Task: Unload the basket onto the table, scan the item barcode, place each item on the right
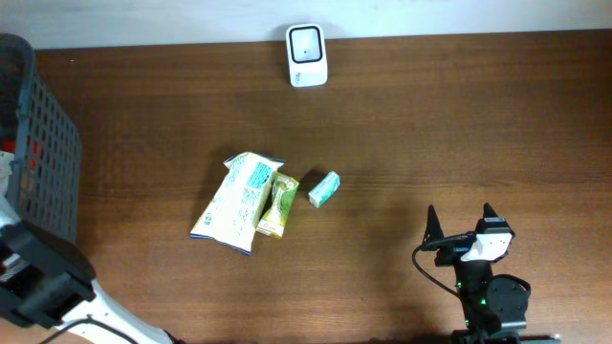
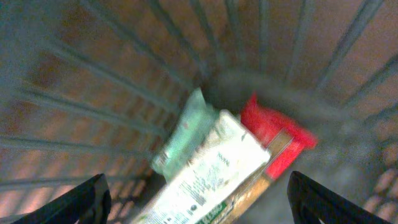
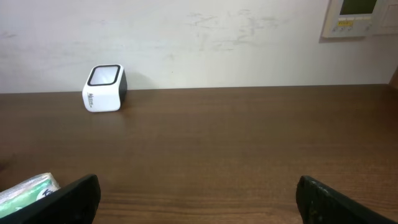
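Observation:
The white conditioner tube (image 2: 177,200) is below my left gripper, still clear of its open fingers. My left gripper will next lower its open fingers deeper around the tube and close.
My left gripper (image 2: 199,202) is open inside the dark mesh basket (image 2: 93,81); its two black fingers stand wide apart. Below them lies a white conditioner tube, touching neither finger. A pale green packet (image 2: 186,130) and a red packet (image 2: 277,130) lie beside it on the basket floor. The view is blurred and no barcode can be made out. The white barcode scanner (image 1: 307,55) stands at the table's far edge, also seen as the scanner (image 3: 104,88) in the right wrist view. My right gripper (image 1: 461,222) is open low over the table at the front right, holding nothing.
On the table's middle lie a white and blue bag (image 1: 239,201), a yellow-green packet (image 1: 277,205) and a small teal box (image 1: 324,189). The basket (image 1: 43,143) stands at the left edge. A pale green packet's corner (image 3: 28,190) shows by my right gripper's left finger.

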Motion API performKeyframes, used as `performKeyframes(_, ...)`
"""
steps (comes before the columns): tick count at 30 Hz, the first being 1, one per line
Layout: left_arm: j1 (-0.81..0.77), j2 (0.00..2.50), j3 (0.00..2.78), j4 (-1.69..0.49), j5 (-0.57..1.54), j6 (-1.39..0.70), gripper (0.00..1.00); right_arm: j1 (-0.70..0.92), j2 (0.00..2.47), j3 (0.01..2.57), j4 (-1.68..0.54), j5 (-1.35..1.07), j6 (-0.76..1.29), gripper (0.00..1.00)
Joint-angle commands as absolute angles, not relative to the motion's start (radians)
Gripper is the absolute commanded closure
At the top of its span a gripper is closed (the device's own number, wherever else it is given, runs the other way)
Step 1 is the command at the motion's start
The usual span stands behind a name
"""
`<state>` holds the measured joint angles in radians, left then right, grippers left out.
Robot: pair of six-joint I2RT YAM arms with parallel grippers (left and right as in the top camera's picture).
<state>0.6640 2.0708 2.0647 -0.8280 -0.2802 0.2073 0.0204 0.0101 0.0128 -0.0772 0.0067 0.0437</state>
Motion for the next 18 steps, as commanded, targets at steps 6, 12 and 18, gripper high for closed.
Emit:
performKeyframes(6, 0.832, 2.218, 1.971, -0.849, -0.071, 0.577, 0.11, 0.027, 0.004, 0.006, -0.082, 0.009, 0.038, 0.01)
performKeyframes(12, 0.840, 2.278, 1.892, -0.860, -0.043, 0.577, 0.70, 0.027, 0.003, 0.006, -0.082, 0.009, 0.038, 0.01)
performKeyframes(18, 0.838, 2.156, 1.967, -0.857, 0.051, 0.350, 1.00, 0.027, 0.004, 0.006, -0.082, 0.009, 0.038, 0.01)
